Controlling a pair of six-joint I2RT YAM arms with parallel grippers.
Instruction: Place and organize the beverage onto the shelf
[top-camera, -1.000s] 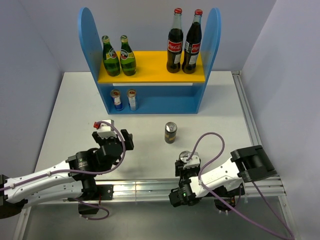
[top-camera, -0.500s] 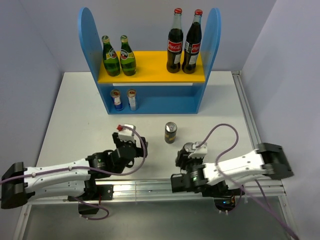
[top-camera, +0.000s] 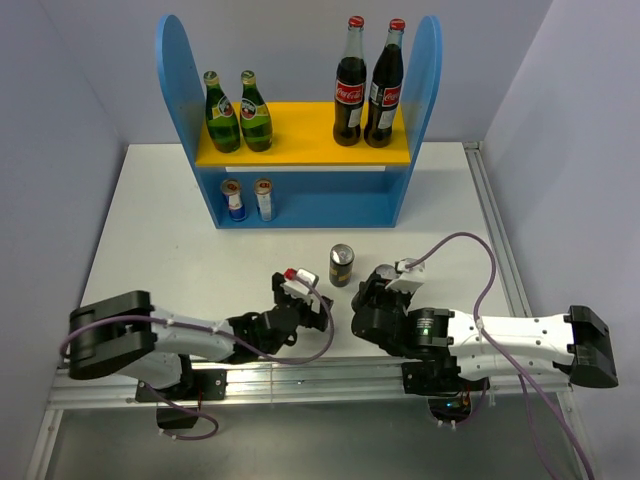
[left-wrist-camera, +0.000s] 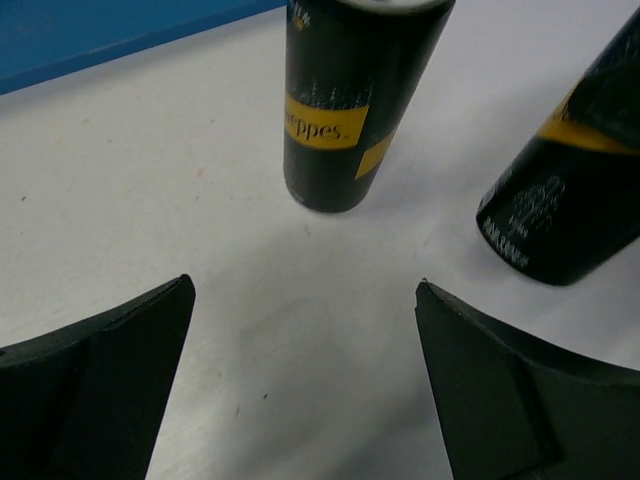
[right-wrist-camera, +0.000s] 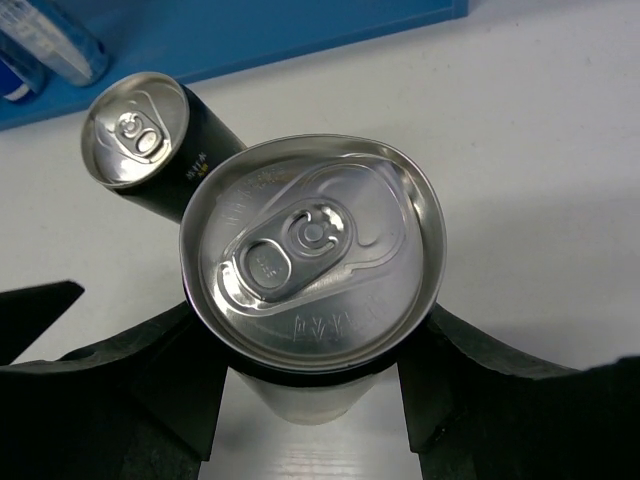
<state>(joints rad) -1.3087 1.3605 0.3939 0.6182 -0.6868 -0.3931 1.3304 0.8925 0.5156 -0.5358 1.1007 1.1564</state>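
My right gripper needs to carry the dark can outward onto that bare part (top-camera: 367, 212) (right-wrist-camera: 395, 14) and let go of it, because the shelf's lower level is bare beneath the cola bottles.
Two green bottles (top-camera: 238, 112) stand on the left of the shelf's yellow board (top-camera: 300, 140). Two silver-blue cans (top-camera: 248, 200) stand on the lower level. One dark silver-topped can (top-camera: 342, 265) stands on the table in front of the shelf; it shows in the left wrist view (left-wrist-camera: 350, 100) and the right wrist view (right-wrist-camera: 135, 130). My right gripper (top-camera: 368, 300) (right-wrist-camera: 310, 365) is shut on the second dark can (right-wrist-camera: 310, 250), which is tilted just right of the standing one (left-wrist-camera: 575, 190). My left gripper (top-camera: 318, 302) (left-wrist-camera: 303, 285) is open and empty, low over the table, just in front of the standing can.
Two tall cola bottles (top-camera: 368, 90) with red caps stand on the right of the upper board. The lower level's right part (top-camera: 340, 200) shows bare blue back. The grey rail (top-camera: 300, 375) runs along the near table edge. Walls close in left and right.
My left gripper has swung right and now sits in front of the standing dark can. My right gripper has carried its can away from the near edge toward that standing can.
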